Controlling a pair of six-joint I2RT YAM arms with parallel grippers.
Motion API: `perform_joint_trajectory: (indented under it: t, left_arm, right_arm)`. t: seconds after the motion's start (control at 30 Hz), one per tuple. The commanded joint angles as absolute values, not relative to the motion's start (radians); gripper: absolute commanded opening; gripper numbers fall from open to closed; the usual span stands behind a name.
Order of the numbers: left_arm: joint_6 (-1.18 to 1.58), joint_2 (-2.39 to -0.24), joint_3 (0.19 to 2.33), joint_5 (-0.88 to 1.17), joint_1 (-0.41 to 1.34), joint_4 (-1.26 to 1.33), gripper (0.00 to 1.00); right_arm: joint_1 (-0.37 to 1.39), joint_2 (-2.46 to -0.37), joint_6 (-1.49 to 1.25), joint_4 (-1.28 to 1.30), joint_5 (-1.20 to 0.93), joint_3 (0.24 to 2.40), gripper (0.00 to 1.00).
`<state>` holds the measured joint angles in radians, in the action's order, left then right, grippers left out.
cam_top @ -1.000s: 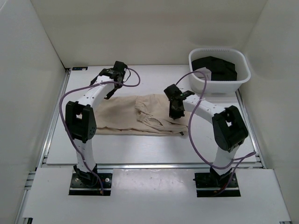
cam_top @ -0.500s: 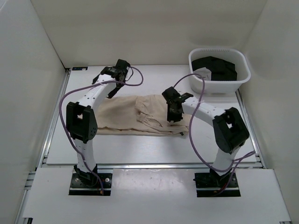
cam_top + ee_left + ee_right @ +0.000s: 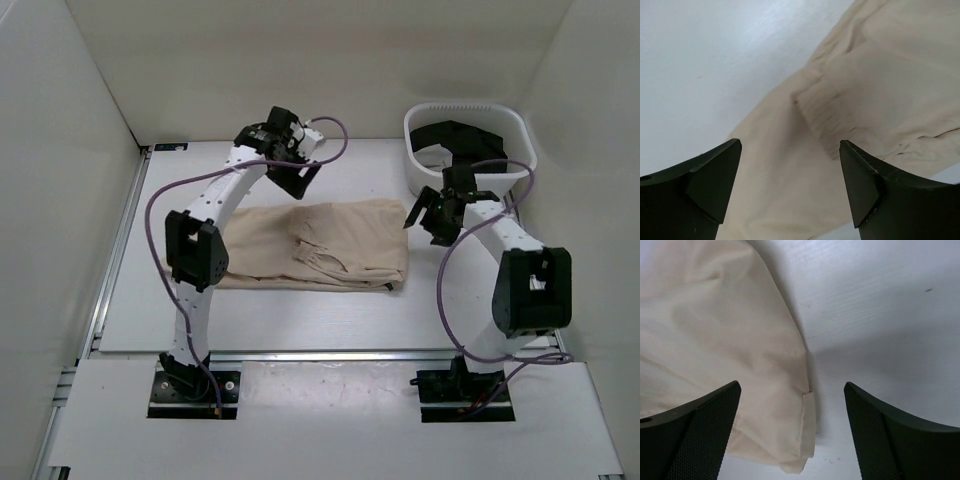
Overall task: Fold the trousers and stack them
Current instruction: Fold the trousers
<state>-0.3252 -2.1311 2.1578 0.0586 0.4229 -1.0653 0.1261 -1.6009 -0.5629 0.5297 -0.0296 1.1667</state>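
The trousers lie beside my right gripper's open, hovering fingers, so it needs to move down and to the left in the top view onto the trousers' end edge (image 3: pixel 404 249) (image 3: pixel 802 376).
The beige trousers (image 3: pixel 330 245) lie folded flat across the middle of the table, their cuffs bunched near the front. My left gripper (image 3: pixel 300 178) hangs open above the trousers' back edge. In the left wrist view the trousers (image 3: pixel 875 85) and a gathered cuff (image 3: pixel 822 117) lie below the left gripper (image 3: pixel 790 145), which holds nothing. My right gripper (image 3: pixel 428 218) is open just off the trousers' right edge. The right wrist view has the right gripper (image 3: pixel 792 385) spread above that edge of the trousers (image 3: pixel 725 340), apart from the cloth.
A white basket (image 3: pixel 522 142) stands at the back right and holds black garments (image 3: pixel 465 145). White walls enclose the table on three sides. Purple cables loop from both arms. Bare table (image 3: pixel 300 315) runs in front of the trousers.
The right gripper has opened, let go of the trousers and swung right toward the basket. The left arm has moved right along the back edge. The trousers now lie smoother.
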Motion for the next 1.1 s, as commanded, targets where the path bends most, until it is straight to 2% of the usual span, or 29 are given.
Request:
perform_joint_trajectory:
  t: [0.0, 0.23, 0.3, 0.33, 0.37, 0.4, 0.47, 0.57, 0.67, 0.7, 0.77, 0.9, 0.93, 0.97, 1.07]
  left_arm:
    - [-0.273, -2.221, 2.171, 0.231, 0.445, -1.081, 0.91]
    - [-0.241, -2.249, 1.962, 0.200, 0.445, -1.049, 0.88]
    - [-0.241, -2.229, 1.915, 0.174, 0.456, -1.016, 0.88]
    - [-0.241, -2.229, 1.878, 0.125, 0.465, -1.006, 0.88]
    - [-0.241, -2.220, 1.864, 0.106, 0.475, -1.006, 0.88]
    - [-0.241, -2.220, 1.850, 0.094, 0.476, -0.993, 0.88]
    - [-0.241, -2.220, 1.830, 0.094, 0.485, -0.992, 0.88]
    - [-0.232, -2.210, 1.807, 0.084, 0.485, -0.983, 0.87]
    - [-0.232, -2.210, 1.807, 0.065, 0.485, -0.983, 0.87]
    - [-0.232, -2.210, 1.807, 0.051, 0.485, -0.983, 0.87]
    - [-0.232, -2.200, 1.818, 0.038, 0.485, -0.983, 0.87]
    - [-0.242, -2.135, 1.827, 0.029, 0.485, -0.995, 0.89]
    - [-0.242, -2.093, 1.836, 0.044, 0.485, -1.011, 0.91]
    - [-0.255, -2.070, 1.836, 0.044, 0.485, -1.011, 1.00]
    - [-0.273, -1.988, 1.810, 0.066, 0.485, -1.035, 1.00]
  right_arm:
    - [0.126, -1.655, -0.520, 0.442, -0.221, 1.128, 0.89]
    - [0.117, -1.750, -0.529, 0.388, -0.291, 1.051, 0.89]
    - [0.117, -1.764, -0.538, 0.360, -0.304, 1.039, 0.84]
    - [0.117, -1.787, -0.538, 0.345, -0.319, 1.025, 0.80]
    - [0.117, -1.801, -0.538, 0.336, -0.333, 1.025, 0.68]
    - [0.117, -1.825, -0.538, 0.336, -0.344, 1.025, 0.63]
    - [0.117, -1.850, -0.548, 0.325, -0.344, 1.025, 0.55]
    - [0.117, -1.897, -0.548, 0.311, -0.408, 1.049, 0.49]
    - [0.117, -1.930, -0.557, 0.311, -0.439, 1.071, 0.28]
    - [0.117, -1.930, -0.557, 0.311, -0.448, 1.071, 0.12]
    - [0.107, -1.912, -0.557, 0.321, -0.436, 1.071, 0.00]
    - [0.016, -1.777, -0.539, 0.403, -0.381, 1.046, 0.00]
    - [0.000, -1.752, -0.520, 0.510, -0.352, 1.072, 0.00]
    - [-0.029, -1.731, -0.497, 0.569, -0.324, 1.097, 0.00]
    - [-0.078, -1.668, -0.382, 0.829, -0.203, 1.245, 0.00]
